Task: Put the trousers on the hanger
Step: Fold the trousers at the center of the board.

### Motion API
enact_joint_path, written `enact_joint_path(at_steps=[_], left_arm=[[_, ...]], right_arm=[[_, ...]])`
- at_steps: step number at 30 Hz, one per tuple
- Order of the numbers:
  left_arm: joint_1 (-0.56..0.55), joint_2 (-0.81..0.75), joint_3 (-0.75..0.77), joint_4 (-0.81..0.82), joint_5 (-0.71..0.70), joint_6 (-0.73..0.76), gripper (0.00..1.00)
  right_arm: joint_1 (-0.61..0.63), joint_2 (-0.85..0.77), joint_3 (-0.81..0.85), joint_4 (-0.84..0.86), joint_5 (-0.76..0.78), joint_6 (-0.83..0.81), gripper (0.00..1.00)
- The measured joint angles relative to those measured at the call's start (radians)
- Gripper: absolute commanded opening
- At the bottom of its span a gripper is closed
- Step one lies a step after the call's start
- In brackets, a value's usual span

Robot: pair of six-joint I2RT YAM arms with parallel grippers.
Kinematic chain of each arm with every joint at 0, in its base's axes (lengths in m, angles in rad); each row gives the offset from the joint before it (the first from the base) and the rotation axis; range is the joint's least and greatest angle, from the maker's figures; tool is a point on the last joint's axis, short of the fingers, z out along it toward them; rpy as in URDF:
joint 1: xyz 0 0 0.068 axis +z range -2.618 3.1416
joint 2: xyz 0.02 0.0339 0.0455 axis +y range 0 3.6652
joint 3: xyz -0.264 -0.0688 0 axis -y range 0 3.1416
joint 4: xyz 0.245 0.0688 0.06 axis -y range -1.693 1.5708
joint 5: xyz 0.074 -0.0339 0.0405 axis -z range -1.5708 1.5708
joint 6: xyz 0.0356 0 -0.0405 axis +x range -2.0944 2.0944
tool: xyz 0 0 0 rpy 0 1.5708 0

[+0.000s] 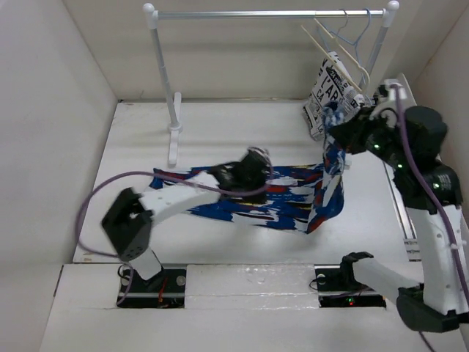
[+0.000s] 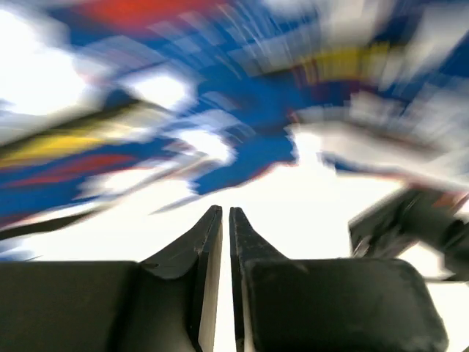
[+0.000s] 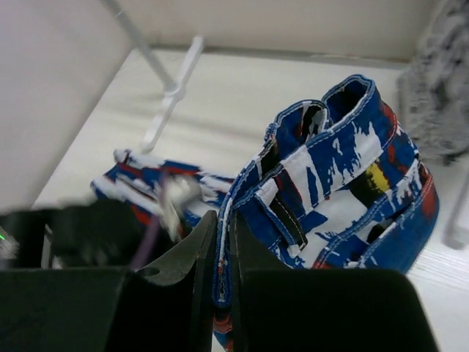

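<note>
My right gripper should swing to the left in the top view next and go down over the trousers' flat end (image 1: 167, 180) (image 3: 143, 176) to release, because the cloth there is still unfolded.
The trousers (image 1: 256, 202), blue-and-white with red, yellow and black streaks, lie spread across the middle of the table. Their right end is lifted. My right gripper (image 1: 338, 121) is shut on the waistband edge and holds it up near the rail; in the right wrist view the jaws (image 3: 224, 220) clamp the blue hem of the trousers (image 3: 344, 176). My left gripper (image 1: 258, 158) hovers over the trousers' upper edge, shut and empty (image 2: 225, 211), with blurred trousers cloth (image 2: 242, 95) beyond it. The beige hanger (image 1: 344, 48) hangs on the rail at the back right.
A white clothes rail (image 1: 264, 13) spans the back, its left post and foot (image 1: 174, 132) standing on the table. A light blue wire hanger (image 1: 357, 29) and a newsprint-lettered cloth (image 1: 331, 92) hang at its right end. White walls close in both sides.
</note>
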Motion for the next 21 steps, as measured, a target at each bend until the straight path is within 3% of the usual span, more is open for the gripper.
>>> enact_joint_path(at_steps=[1,2,5,8,11,17,18,21], left_arm=[[0.012,-0.018,-0.007,-0.012,-0.021,0.001,0.12],[0.125,-0.171,-0.051,-0.018,-0.033,0.002,0.12],[0.339,-0.428,-0.097,-0.006,-0.093,0.006,0.17],[0.551,-0.644,-0.120,-0.007,-0.133,0.009,0.25],[0.721,-0.739,-0.125,-0.030,-0.162,0.017,0.30],[0.764,-0.724,-0.089,-0.117,-0.268,0.016,0.30],[0.764,-0.716,-0.080,-0.137,-0.293,0.016,0.36],[0.764,-0.715,-0.016,-0.196,-0.378,0.020,0.36]], right_arm=[[0.092,0.021,0.000,0.011,0.046,0.006,0.00],[0.169,0.043,0.000,0.029,0.079,0.008,0.00],[0.420,0.134,0.011,0.077,0.208,0.018,0.00],[0.562,0.252,0.039,0.126,0.290,0.025,0.00],[0.642,0.393,0.098,0.167,0.349,0.028,0.00],[0.776,0.776,0.434,0.189,0.396,0.019,0.00],[0.800,0.838,0.504,0.195,0.396,0.016,0.00],[0.863,0.995,0.661,0.229,0.384,0.016,0.00]])
